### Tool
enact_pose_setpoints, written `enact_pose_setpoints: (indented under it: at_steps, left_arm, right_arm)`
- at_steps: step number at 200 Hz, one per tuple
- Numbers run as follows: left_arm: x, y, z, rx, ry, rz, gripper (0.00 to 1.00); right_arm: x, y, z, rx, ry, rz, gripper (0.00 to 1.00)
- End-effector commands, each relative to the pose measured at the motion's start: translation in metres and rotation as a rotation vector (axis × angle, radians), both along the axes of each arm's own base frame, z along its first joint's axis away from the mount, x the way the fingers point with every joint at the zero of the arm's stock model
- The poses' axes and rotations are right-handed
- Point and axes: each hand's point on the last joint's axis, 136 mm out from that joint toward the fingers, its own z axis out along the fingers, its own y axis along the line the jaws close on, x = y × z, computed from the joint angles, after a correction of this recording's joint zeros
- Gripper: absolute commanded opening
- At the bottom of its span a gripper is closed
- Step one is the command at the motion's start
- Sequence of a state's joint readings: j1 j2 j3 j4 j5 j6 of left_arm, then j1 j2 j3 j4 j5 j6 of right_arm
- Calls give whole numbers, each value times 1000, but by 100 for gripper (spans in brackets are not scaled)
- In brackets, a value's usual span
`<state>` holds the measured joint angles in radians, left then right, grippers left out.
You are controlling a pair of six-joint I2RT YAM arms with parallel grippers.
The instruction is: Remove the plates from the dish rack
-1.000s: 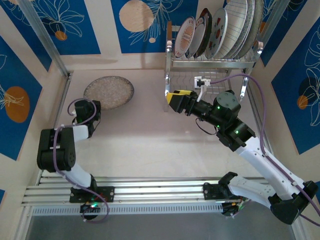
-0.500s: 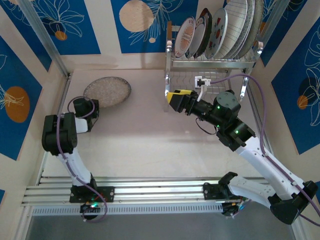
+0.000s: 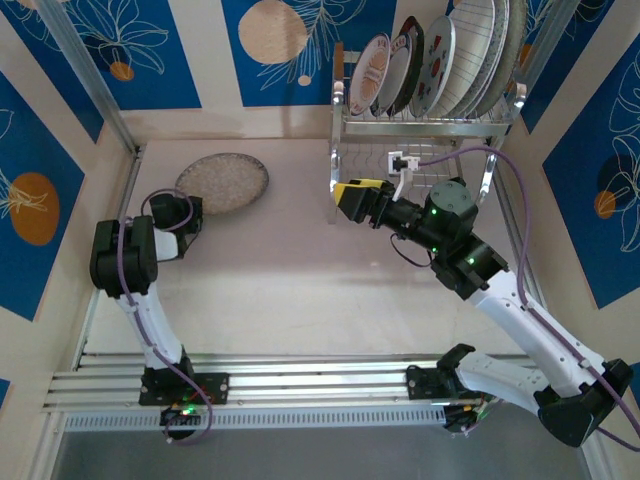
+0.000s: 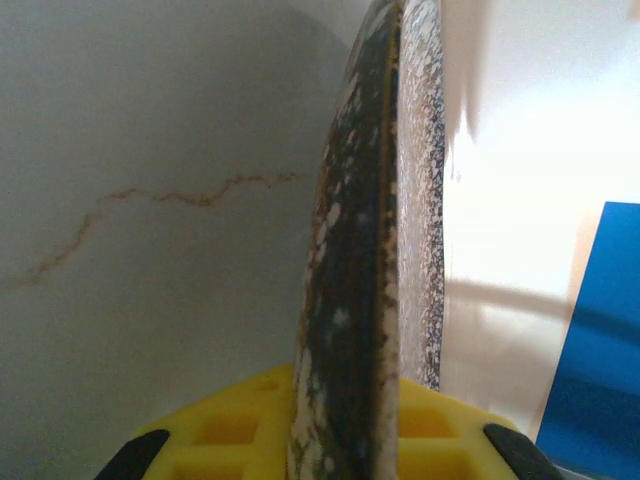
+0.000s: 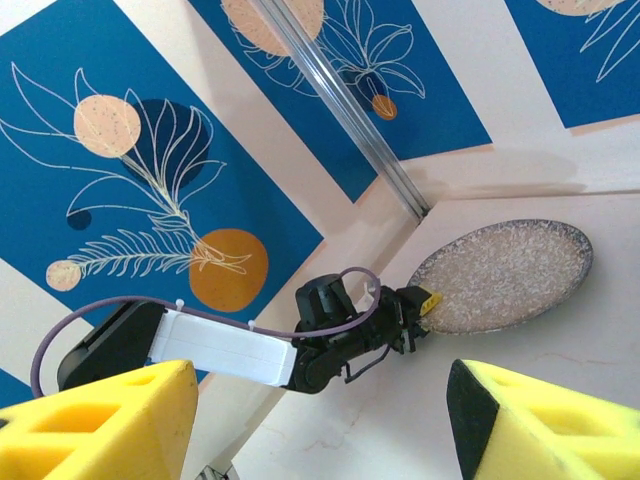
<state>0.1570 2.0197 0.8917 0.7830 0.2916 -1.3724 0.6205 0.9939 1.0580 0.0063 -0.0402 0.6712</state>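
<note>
The left gripper moves slightly away from my base next, then opens its fingers to release the plate's near rim.
A speckled grey plate (image 3: 225, 182) lies flat at the back left of the table. My left gripper (image 3: 188, 212) is shut on its near rim. The left wrist view has that plate (image 4: 372, 240) edge-on between the yellow pads of my left gripper (image 4: 345, 440). From the right wrist I see the same plate (image 5: 505, 275) with the left gripper (image 5: 425, 303) pinching its edge. My right gripper (image 3: 352, 198) hangs open and holds nothing, below and in front of the chrome dish rack (image 3: 420, 128). Several plates (image 3: 440, 55) stand upright in the rack's upper tier. The right gripper (image 5: 320, 425) has wide-apart yellow fingers (image 5: 100, 420).
Blue patterned wall panels close in the table at the back and both sides. A metal rail (image 3: 90, 75) runs down the left wall. A small white fitting (image 3: 400, 162) with a purple cable (image 3: 480, 155) is mounted on the right arm's wrist. Pale bare tabletop (image 3: 280, 270) lies between the arms.
The left arm's elbow has swung up and its wrist has shifted, and the grey plate has slid slightly to the right. The right arm has not moved.
</note>
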Motion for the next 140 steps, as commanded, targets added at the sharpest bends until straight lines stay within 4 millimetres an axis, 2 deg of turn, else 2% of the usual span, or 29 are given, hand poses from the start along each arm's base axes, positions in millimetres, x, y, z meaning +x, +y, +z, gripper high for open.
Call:
enact_pose_setpoints:
  at_steps: [1,52,78,107,140]
  left_arm:
    - [34,-13,80,26,-284,-99,0]
    - [34,-15,57,54,-226,-107,0]
    - [35,-2,51,72,-204,-64,0]
    - [46,15,53,82,-208,-15,0]
    - [57,22,53,89,-208,-16,0]
  right_arm:
    - [2,-1,7,11,-5,-9,68]
    - [2,2,7,2,16,8,68]
    - [1,4,7,1,26,22,68]
    - [-1,3,8,-3,30,24,68]
    - [-3,3,8,-13,38,30,68]
